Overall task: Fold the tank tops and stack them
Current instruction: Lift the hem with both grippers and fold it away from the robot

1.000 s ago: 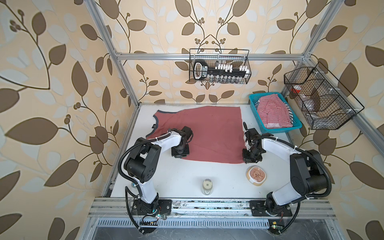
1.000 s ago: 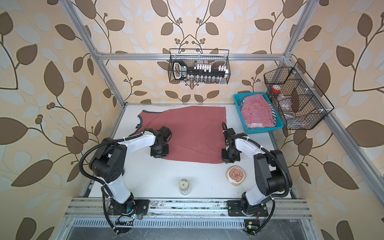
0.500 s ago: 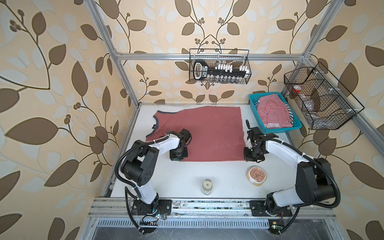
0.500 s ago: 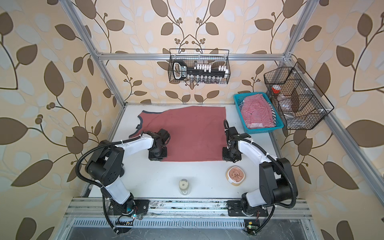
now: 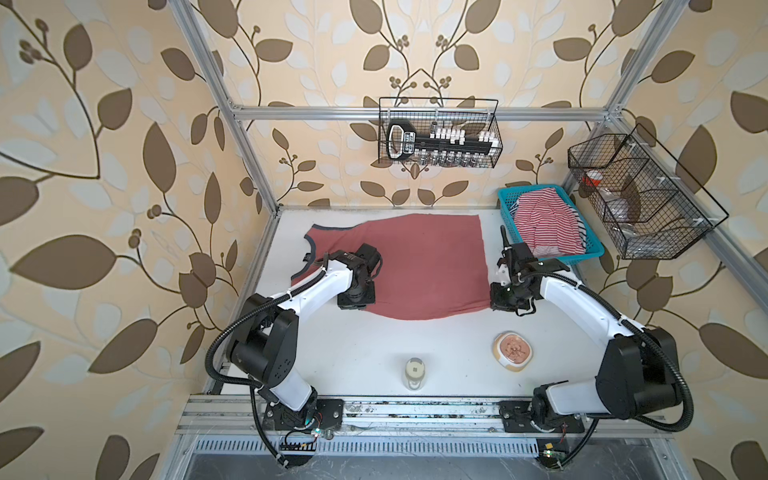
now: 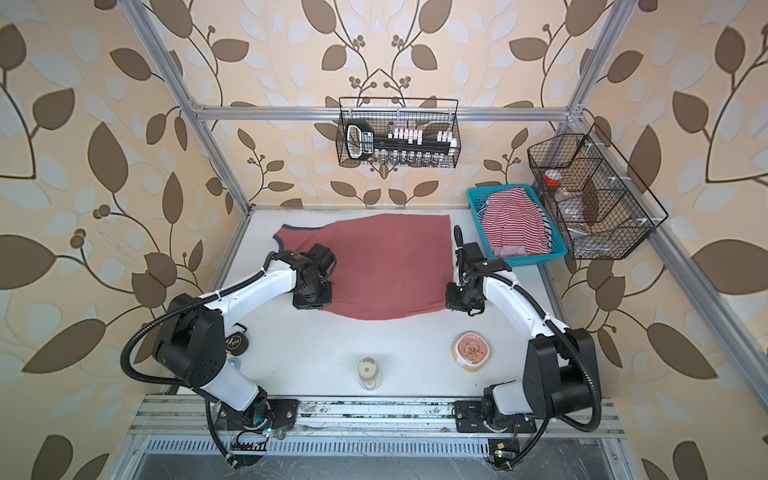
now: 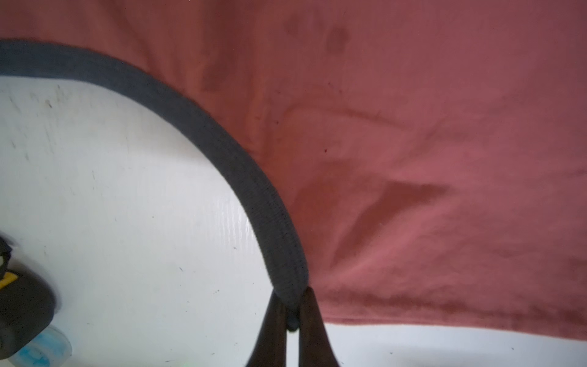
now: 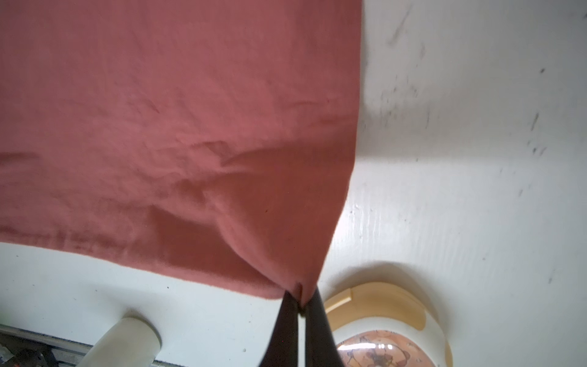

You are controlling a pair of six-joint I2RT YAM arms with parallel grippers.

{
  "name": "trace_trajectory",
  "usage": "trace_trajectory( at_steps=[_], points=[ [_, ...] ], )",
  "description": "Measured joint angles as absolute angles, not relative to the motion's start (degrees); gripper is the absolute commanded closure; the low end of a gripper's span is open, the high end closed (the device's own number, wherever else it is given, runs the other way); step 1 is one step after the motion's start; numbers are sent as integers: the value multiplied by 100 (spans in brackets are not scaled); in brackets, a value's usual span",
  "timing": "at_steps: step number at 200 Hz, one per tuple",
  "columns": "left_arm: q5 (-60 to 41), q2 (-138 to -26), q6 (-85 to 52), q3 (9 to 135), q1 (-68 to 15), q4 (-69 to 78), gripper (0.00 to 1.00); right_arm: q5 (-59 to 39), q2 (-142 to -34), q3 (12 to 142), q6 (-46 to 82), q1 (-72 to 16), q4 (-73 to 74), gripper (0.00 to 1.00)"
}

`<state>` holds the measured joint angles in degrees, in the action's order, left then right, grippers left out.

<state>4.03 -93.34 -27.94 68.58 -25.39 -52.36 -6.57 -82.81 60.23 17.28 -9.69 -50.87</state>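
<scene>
The flat part of the tank top's hem lies outward of the right gripper, so next the right gripper will move outward and release the held corner of the tank top onto the middle of the hem edge (image 5: pixel 481 261) (image 8: pixel 343 116).
The brick-red tank top (image 5: pixel 419 262) (image 6: pixel 386 262) lies spread on the white table in both top views, its dark-trimmed straps at the left. My left gripper (image 7: pixel 292 306) is shut on the dark armhole trim (image 7: pixel 254 190) at the near left corner. At the near right corner, my right gripper (image 8: pixel 300 302) is shut on the hem. Both held corners are slightly off the table, and the near edge curves between them. From above, the wrists (image 5: pixel 355 297) (image 5: pixel 505 299) hide the fingertips. The red-and-white striped tank top (image 5: pixel 546 226) (image 6: pixel 515 226) lies crumpled in the blue basket (image 5: pixel 582 255).
A pale jar (image 5: pixel 414 372) and a cream bowl with a pinkish inside (image 5: pixel 513 350) stand near the front edge. A black and yellow tape measure (image 6: pixel 235 343) lies by the left arm's base. Wire baskets hang on the back wall (image 5: pixel 438 133) and the right wall (image 5: pixel 640 199).
My left gripper has closed on the armhole trim. Both arms have shifted a little, and the shirt's near corners now sit slightly raised in the jaws.
</scene>
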Motion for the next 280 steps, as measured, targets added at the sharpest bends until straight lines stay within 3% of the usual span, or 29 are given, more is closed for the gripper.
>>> trace_trajectory(
  at_steps=[168,260,280],
  points=[
    [493,-11852,-1852,10077,-1903,-6005,100,-1090,-10866,8783,945,-255,-5446,100],
    [381,-12737,-1664,10980,-1640,-6298,100,-1271,-11920,9743,825,-169,-5708,100],
    [342,-12827,-1658,11113,-1640,-6302,96,-1271,-12053,9861,827,-169,-5728,94]
  ],
)
